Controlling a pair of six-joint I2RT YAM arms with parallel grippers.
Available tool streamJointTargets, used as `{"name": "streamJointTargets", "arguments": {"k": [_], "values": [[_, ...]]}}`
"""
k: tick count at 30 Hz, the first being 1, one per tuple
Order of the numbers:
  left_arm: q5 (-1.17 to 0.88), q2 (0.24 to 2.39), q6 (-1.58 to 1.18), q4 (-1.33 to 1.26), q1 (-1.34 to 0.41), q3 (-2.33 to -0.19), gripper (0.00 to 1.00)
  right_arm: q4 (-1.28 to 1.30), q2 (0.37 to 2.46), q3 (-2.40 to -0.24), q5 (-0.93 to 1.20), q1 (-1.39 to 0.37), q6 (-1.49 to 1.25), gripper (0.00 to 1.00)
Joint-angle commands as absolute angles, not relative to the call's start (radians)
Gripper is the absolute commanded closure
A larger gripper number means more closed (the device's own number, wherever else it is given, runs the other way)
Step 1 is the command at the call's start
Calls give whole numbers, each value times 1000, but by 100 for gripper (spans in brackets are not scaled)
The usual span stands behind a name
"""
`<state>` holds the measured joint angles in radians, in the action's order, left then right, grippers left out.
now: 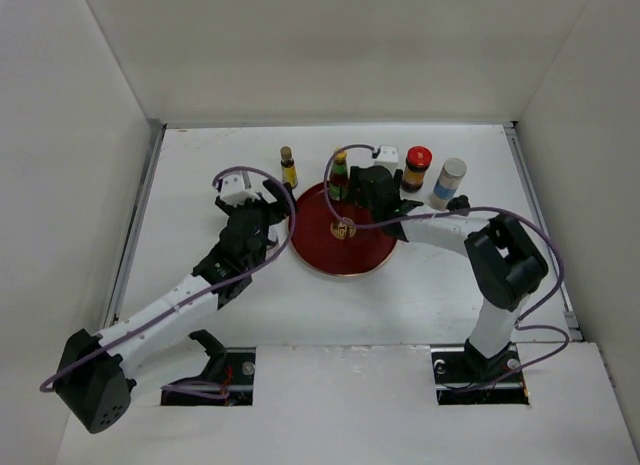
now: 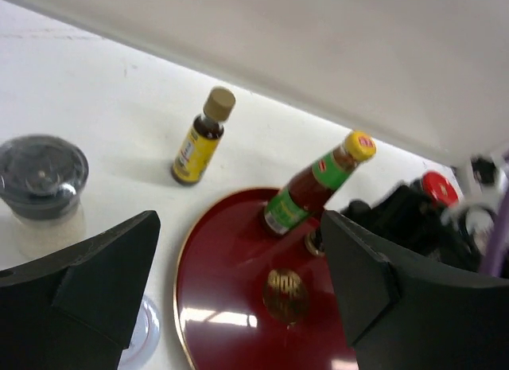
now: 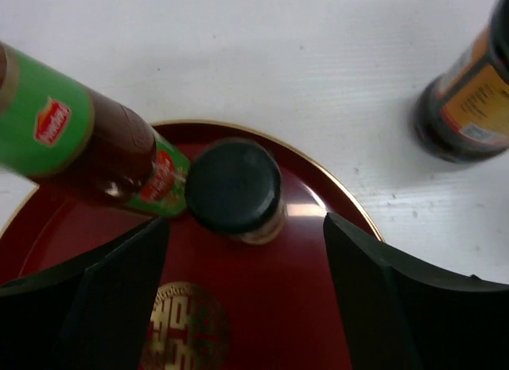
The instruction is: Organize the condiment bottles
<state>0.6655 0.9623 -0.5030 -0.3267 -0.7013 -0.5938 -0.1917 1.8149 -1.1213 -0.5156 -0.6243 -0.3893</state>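
Note:
My left gripper moves outward onto the cap of the small tan-capped bottle with the yellow label next, since it still stands on the tabletop outside the round red tray.
The green-necked yellow-capped bottle stands on the far part of the round red tray. It also shows in the left wrist view and the right wrist view. The black-capped jar stands on the tray beside it, just ahead of my open right gripper, which hovers over the tray. The dark yellow-capped bottle stands on the table behind the tray's left. The squat dark-lidded jar is left of my open, empty left gripper, on the table well left of the tray.
The red-lidded jar and the grey-lidded jar stand on the table right of the tray. A dark jar with an orange label is at the right wrist view's right edge. White walls enclose the table.

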Motion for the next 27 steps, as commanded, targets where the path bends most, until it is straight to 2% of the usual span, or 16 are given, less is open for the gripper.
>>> {"name": "streamJointTargets", "arguments": {"k": [1,5,9,14,27], "values": [[660,1026,-505,-282,-651,-719,18,-239,1656,-1065,-532,-637,-414,14],[571,1164,-521,-221,-547,-860,21,-236,1499,-956,-531,-637,-429,9],[476,1322,-526,-117,-472,-1040,25,-239,1372,-838,-528,-637,-449,8],[439,1523,-506,-18,-430,-1224,39,-255,1258,-749,-528,-637,-449,6],[434,1811,-434,78,-427,-1483,40,-273,1212,-709,-520,-651,-448,3]]}}
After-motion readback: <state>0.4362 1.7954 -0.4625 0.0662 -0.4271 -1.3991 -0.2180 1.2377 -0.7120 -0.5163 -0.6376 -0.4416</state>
